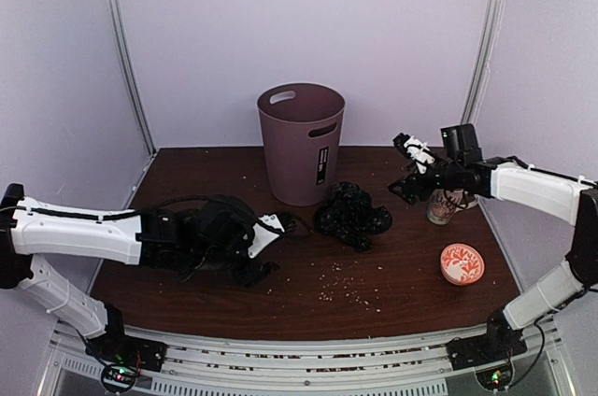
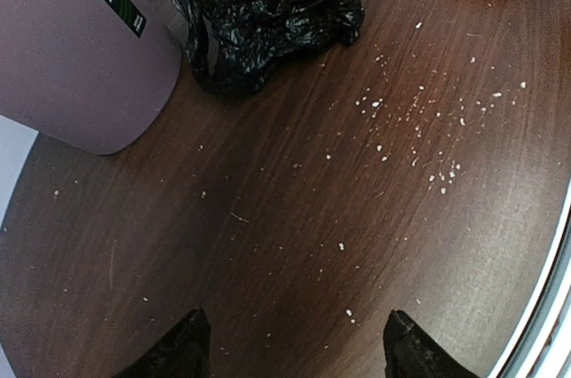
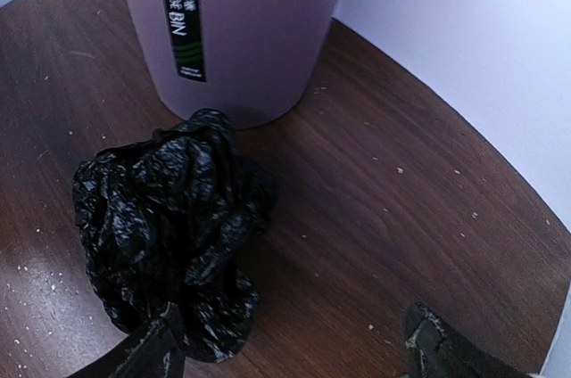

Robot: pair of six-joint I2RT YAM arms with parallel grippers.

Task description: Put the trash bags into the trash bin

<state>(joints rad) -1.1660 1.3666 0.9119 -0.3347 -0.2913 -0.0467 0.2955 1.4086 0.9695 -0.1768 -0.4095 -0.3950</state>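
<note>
The bags lie below the robot's open right gripper and to its left in the top view, so the right gripper will move that way and down onto their mug-side end (image 1: pixel 376 218) (image 3: pixel 212 311).
The mauve-brown trash bin (image 1: pixel 301 142) stands upright at the back middle of the table, with a "GARBAGE BIN" label. A crumpled heap of black trash bags (image 1: pixel 352 216) lies on the table just right of its base. My left gripper (image 1: pixel 285 225) is open and empty, low over the table left of the bags. In the left wrist view the bags (image 2: pixel 263 12) and bin (image 2: pixel 80 48) lie well ahead of my left gripper (image 2: pixel 297 329). My right gripper (image 1: pixel 404 170) is open and empty, above and right of the bags. In the right wrist view the bags (image 3: pixel 169 217) lie by my left fingertip (image 3: pixel 165 333), in front of the bin (image 3: pixel 232 30).
A patterned cream mug (image 1: pixel 446 205) stands under the right arm near the right edge. A round orange-and-white patterned bowl (image 1: pixel 462 263) lies in front of it. White crumbs (image 1: pixel 341 284) are scattered over the dark wood table (image 1: pixel 187 289). White walls enclose the back and sides.
</note>
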